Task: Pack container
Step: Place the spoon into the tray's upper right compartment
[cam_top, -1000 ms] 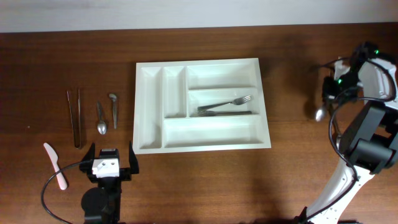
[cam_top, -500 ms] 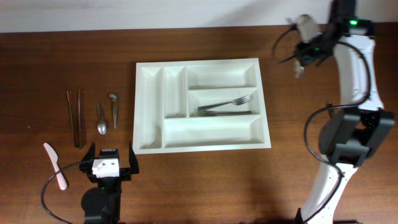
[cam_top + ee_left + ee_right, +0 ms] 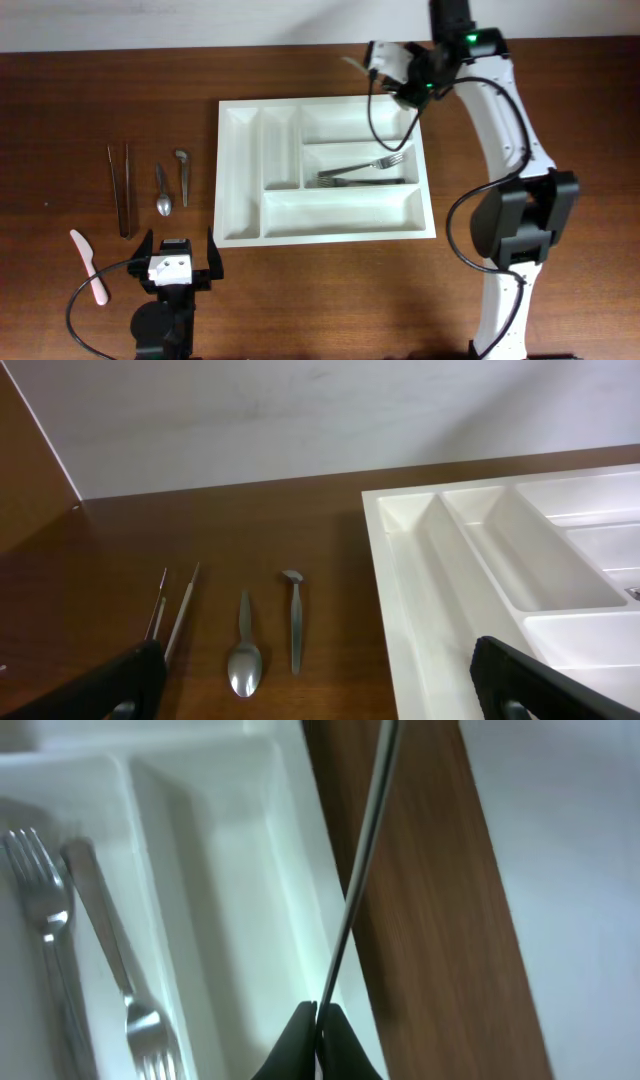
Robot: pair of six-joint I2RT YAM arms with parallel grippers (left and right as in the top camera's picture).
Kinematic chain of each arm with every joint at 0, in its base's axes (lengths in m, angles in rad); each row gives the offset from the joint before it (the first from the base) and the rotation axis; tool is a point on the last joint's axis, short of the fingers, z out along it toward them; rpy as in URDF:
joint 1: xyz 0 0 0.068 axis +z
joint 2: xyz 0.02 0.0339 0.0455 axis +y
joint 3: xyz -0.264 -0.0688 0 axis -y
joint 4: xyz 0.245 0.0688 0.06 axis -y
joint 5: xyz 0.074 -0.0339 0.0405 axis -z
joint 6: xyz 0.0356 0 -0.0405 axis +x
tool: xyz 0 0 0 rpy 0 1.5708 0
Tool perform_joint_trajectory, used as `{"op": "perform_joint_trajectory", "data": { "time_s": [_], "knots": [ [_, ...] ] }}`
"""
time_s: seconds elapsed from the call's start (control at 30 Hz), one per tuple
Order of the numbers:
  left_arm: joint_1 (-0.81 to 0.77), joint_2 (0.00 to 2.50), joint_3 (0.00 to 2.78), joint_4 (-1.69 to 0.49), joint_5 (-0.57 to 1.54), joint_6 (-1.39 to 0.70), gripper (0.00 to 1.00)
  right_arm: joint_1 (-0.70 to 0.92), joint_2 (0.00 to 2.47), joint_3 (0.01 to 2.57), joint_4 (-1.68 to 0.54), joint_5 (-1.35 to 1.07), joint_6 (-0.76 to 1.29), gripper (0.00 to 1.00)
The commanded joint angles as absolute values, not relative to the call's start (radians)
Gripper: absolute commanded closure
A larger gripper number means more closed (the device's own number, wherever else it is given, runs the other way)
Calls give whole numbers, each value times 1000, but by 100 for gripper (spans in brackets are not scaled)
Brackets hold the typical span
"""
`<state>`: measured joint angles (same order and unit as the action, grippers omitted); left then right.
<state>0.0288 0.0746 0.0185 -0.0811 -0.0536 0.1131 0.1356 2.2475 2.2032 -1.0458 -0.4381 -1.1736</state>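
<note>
The utensil comes free next as my right gripper lowers left in the overhead view, since the container's empty far section (image 3: 348, 122) (image 3: 228, 910) lies below it there.
The white container (image 3: 222, 170) lies mid-table, with two narrow upright compartments and three long horizontal ones. Two forks (image 3: 365, 170) lie in the middle horizontal compartment. My right gripper (image 3: 375, 70) hovers over the tray's back edge near its right corner, shut on a thin metal utensil (image 3: 360, 850). In the right wrist view the shut jaws (image 3: 318, 1020) pinch its handle above the tray's wall (image 3: 300, 870), with the forks (image 3: 45, 920) to the left. My left gripper (image 3: 180, 262) is open and empty, in front of the tray's left corner (image 3: 400, 590).
Left of the tray lie long thin tweezers (image 3: 120, 190), a spoon (image 3: 163, 190) and a short metal utensil (image 3: 182, 175). A pink and white knife (image 3: 88, 265) lies at the front left. The spoon (image 3: 243, 660) also shows in the left wrist view.
My right arm has swung from the table's far right to the tray's back right corner, carrying the utensil. The left arm has not moved.
</note>
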Motion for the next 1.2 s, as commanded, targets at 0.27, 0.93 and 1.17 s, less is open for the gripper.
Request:
{"op": "perform_joint_trajectory", "data": {
  "time_s": [0.27,0.93,1.17],
  "knots": [
    [34,68,9,-78,-57,130,1,189,2371,2223,-1052,-453,-1227,96],
    [34,68,9,-78,-57,130,1,126,2299,2346,-1169,-210,-762,19],
    [34,68,9,-78,-57,130,1,-46,2240,2526,-1555,-74,-575,36]
  ]
}}
